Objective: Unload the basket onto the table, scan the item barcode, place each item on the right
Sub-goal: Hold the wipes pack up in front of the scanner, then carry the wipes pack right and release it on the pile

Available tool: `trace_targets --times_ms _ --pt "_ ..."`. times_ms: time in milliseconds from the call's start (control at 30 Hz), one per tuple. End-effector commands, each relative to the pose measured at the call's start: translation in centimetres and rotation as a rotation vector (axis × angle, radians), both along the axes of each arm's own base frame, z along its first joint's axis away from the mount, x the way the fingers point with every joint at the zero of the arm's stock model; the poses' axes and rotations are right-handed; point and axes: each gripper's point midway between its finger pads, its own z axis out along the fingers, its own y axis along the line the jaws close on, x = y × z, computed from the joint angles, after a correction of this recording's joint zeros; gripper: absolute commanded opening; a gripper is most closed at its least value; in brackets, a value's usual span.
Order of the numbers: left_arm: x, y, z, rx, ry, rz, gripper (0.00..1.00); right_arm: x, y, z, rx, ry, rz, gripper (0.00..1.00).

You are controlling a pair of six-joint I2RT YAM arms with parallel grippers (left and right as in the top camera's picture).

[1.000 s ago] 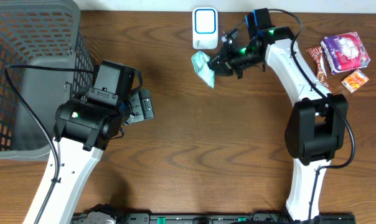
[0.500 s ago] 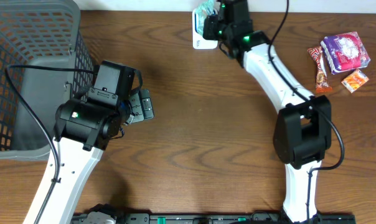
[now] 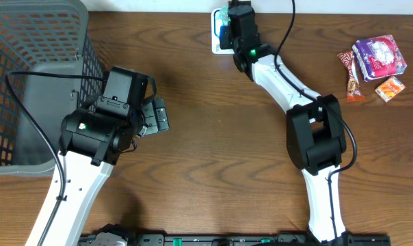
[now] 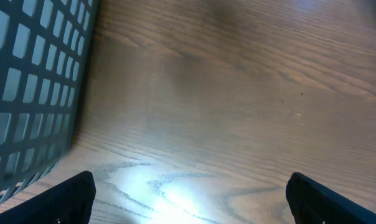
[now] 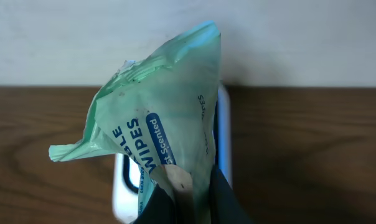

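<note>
My right gripper should next move back and to the right in the overhead view and let go of the wipes beside the orange packet, because the other items are there.
The item is a pale green pack of wipes (image 5: 157, 118) with blue lettering; my right gripper (image 5: 189, 198) is shut on its lower end. The pack hangs in front of the white, blue-rimmed scanner (image 5: 122, 186), which stands at the table's far edge by the wall. From overhead, only a sliver of the pack (image 3: 223, 14) shows beside the right gripper (image 3: 229, 24), over the scanner (image 3: 219, 44). My left gripper (image 3: 156, 116) is open and empty beside the basket; its fingertips (image 4: 73, 198) frame bare wood in the left wrist view.
A grey mesh basket (image 3: 29, 82) fills the left side, and its wall (image 4: 32, 93) is close to the left gripper. At the right edge lie a purple snack pack (image 3: 379, 56), a red wrapper (image 3: 350, 72) and an orange packet (image 3: 390, 89).
The right arm has swung the wipes pack from the near side of the scanner forward, to over the scanner at the far edge. The left arm has not moved.
</note>
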Motion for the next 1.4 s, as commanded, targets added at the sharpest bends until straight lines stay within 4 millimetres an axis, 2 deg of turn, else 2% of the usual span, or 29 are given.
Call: trace_targets --times_ms 0,67,100,133,167,200,233,300,400,500,600,700,833,967,1033,1100,1167,1233,1367 --pt "0.1 0.2 0.0 0.014 0.0 0.001 0.98 0.7 -3.5 6.6 0.003 -0.104 -0.077 0.01" --pt "0.1 0.2 0.0 0.014 0.0 0.001 0.98 0.3 -6.5 8.5 -0.028 -0.107 -0.156 0.01" --pt "0.1 0.2 0.0 0.014 0.0 0.001 0.98 -0.1 -8.6 9.3 -0.059 -0.1 -0.216 0.01" --pt "0.1 0.2 0.0 0.014 0.0 0.001 0.98 -0.7 -11.1 9.9 -0.101 -0.086 -0.29 0.01" --pt "0.1 0.2 0.0 0.014 0.0 0.001 0.98 -2.0 -15.1 10.5 -0.177 -0.052 -0.409 0.01" --pt "0.1 0.2 0.0 0.014 0.0 0.001 0.98 -3.1 -17.8 10.6 -0.226 -0.021 -0.488 0.01" --pt "0.1 0.2 0.0 0.014 0.0 0.001 0.98 -3.9 -19.7 10.6 -0.256 0.003 -0.544 0.02" --pt "0.1 0.2 0.0 0.014 0.0 0.001 0.98 -6.4 -24.9 9.9 -0.337 0.092 -0.692 0.01" --pt "0.1 0.2 0.0 0.014 0.0 0.001 0.98 -10.0 -31.1 7.9 -0.446 0.259 -0.806 0.01" --pt "0.1 0.2 0.0 0.014 0.0 0.001 0.98 -12.6 -35.4 5.1 -0.372 0.379 -0.9 0.01" --pt "0.1 0.2 0.0 0.014 0.0 0.001 0.98 -13.4 -36.9 1.6 -0.204 0.488 -0.855 0.01" --pt "0.1 0.2 0.0 0.014 0.0 0.001 0.98 -13.9 -37.7 -0.8 -0.072 0.549 -0.818 0.01" --pt "0.1 0.2 0.0 0.014 0.0 0.001 0.98 -14.9 -40.3 -2.7 -0.01 0.555 -0.901 0.03" --pt "0.1 0.2 0.0 0.014 0.0 0.001 0.98 -15.7 -42.2 -3.2 -0.006 0.557 -0.937 0.2" --pt "0.1 0.2 0.0 0.014 0.0 0.001 0.98 -16.1 -42.7 -3.2 -0.004 0.562 -0.947 0.28" --pt "0.1 0.2 0.0 0.014 0.0 0.001 0.98 -16.4 -42.9 -2.8 -0.001 0.561 -0.955 0.47" --pt "0.1 0.2 0.0 0.014 0.0 0.001 0.98 -16.6 -43.1 -1.8 0.004 0.545 -0.962 0.53" --pt "0.1 0.2 0.0 0.014 0.0 0.001 0.98 -16.6 -43.2 -0.4 0.01 0.514 -0.964 0.55" --pt "0.1 0.2 0.0 0.014 0.0 0.001 0.98 -17.5 -42.9 4.5 0.024 0.431 -0.967 0.57"
